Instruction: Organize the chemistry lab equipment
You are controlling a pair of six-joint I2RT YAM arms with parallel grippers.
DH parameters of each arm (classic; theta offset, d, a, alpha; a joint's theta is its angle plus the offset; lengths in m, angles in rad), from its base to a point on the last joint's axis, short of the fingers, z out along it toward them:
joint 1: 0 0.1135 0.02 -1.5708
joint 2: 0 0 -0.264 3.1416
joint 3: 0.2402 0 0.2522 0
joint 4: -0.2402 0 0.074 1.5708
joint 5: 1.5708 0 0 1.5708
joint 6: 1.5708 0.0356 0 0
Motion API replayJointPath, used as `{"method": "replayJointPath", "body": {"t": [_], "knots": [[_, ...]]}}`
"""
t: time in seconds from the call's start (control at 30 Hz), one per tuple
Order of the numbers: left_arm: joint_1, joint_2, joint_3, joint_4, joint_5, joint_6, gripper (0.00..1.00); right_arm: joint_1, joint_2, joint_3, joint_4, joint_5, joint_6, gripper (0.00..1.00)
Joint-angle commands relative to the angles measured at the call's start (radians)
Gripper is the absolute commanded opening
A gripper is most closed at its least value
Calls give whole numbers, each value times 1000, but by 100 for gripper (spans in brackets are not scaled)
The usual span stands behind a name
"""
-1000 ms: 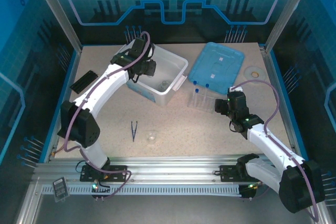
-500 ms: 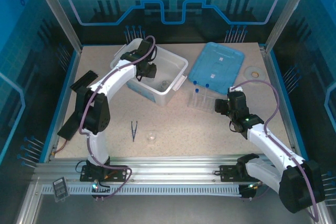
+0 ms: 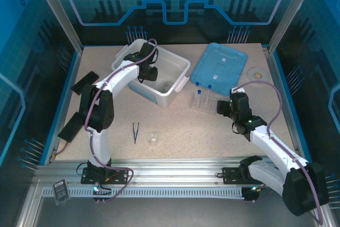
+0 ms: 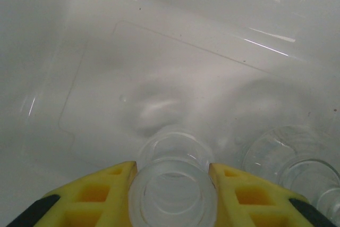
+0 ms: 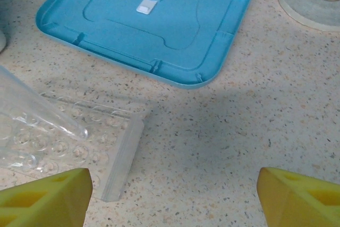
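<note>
My left gripper will next lower the small glass vessel onto the bottom of the bin beside the clear flask point(image 4: 297, 166). Then it will release the vessel.
My left gripper point(image 3: 149, 73) reaches into the white bin point(image 3: 178, 61) and is shut on a small clear glass vessel point(image 4: 172, 192), whose round mouth faces the wrist camera between the yellow fingers point(image 4: 95, 195). A clear flask point(image 4: 297, 166) stands on the bin floor just right of it, and is also seen from above point(image 3: 167, 84). Thin dark tweezers point(image 3: 135, 131) and a small beaker point(image 3: 154, 139) lie on the table in front. The clear tube rack point(image 3: 204, 102) holds blue-capped tubes point(image 3: 197, 85). My right gripper point(image 3: 223, 108) hovers open just right of the rack point(image 5: 69, 142).
A blue lid point(image 3: 219, 69) lies at the back right, beyond the rack, with a tape roll point(image 3: 256, 73) to its right. A flat black ridged strip point(image 3: 85, 82) sits at the left edge. Bare speckled table lies under the right gripper point(image 5: 172, 195).
The left arm's elbow has swung in and folded up while its gripper went down into the bin with the glass vessel. The right arm has not moved.
</note>
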Motion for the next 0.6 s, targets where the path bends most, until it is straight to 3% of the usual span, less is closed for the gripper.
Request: {"method": "replayJointPath", "body": {"t": [0.0,0.27,0.4,0.57], "knots": [[11,26,24,20,38,7,22,33,-24,-19,59,-66,-34,82],[11,46,27,15,69,25,23,183,-31,59,25,-167,-118,83],[14,57,28,7,95,44,32,256,-13,117,-29,-173,-149,83],[13,69,25,3,100,44,36,300,4,145,-56,-182,-162,83]]}}
